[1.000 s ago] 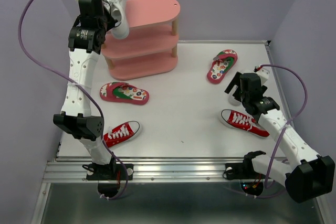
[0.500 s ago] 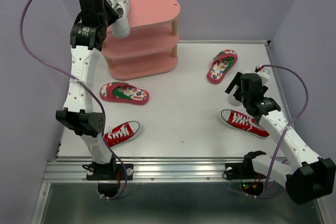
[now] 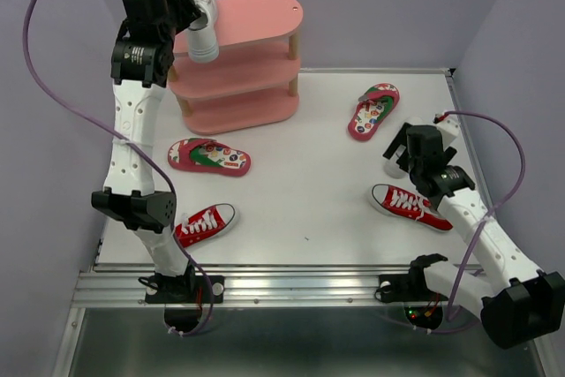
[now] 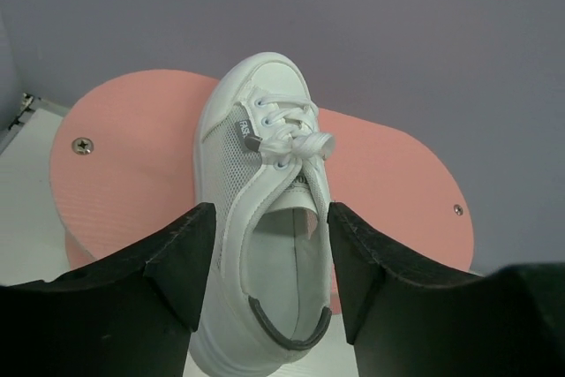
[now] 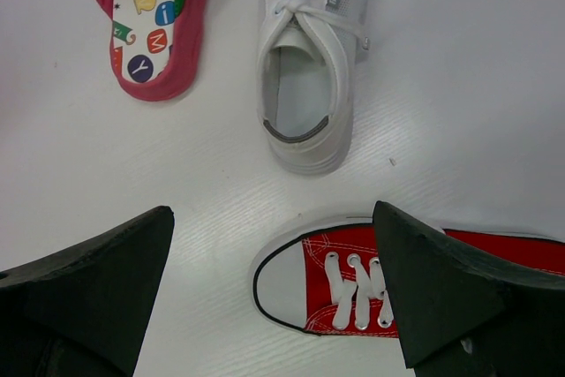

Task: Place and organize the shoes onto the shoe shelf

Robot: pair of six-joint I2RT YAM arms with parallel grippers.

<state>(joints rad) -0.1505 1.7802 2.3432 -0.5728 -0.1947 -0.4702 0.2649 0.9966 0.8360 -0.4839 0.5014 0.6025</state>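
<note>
My right gripper is next going to lower its fingers on both sides of the white sneaker's side collar by the grey label (image 5: 341, 79), because that collar is below and the sneaker's opening faces up.
A white sneaker (image 4: 265, 218) lies on the left end of the pink shoe shelf's top board (image 4: 388, 174), with its heel past the edge. My left gripper (image 4: 271, 218) is open, a finger on each side of the heel; in the top view it (image 3: 190, 15) is at the shelf (image 3: 256, 50). The right gripper (image 5: 274, 218) hangs open well above the table, empty. Below it is a red sneaker's toe (image 5: 353, 293). Ahead of it lie the other white sneaker (image 5: 305, 77) and a flip-flop (image 5: 150, 24).
On the table lie a flip-flop (image 3: 210, 156) left of centre and a red sneaker (image 3: 206, 222) near the left arm's base. Further right are a flip-flop (image 3: 373, 110) and a red sneaker (image 3: 410, 206). The lower shelf boards hold nothing I can see.
The left gripper lowered the tilted white sneaker onto the top board, and its jaws have spread off it. The right arm has barely shifted.
</note>
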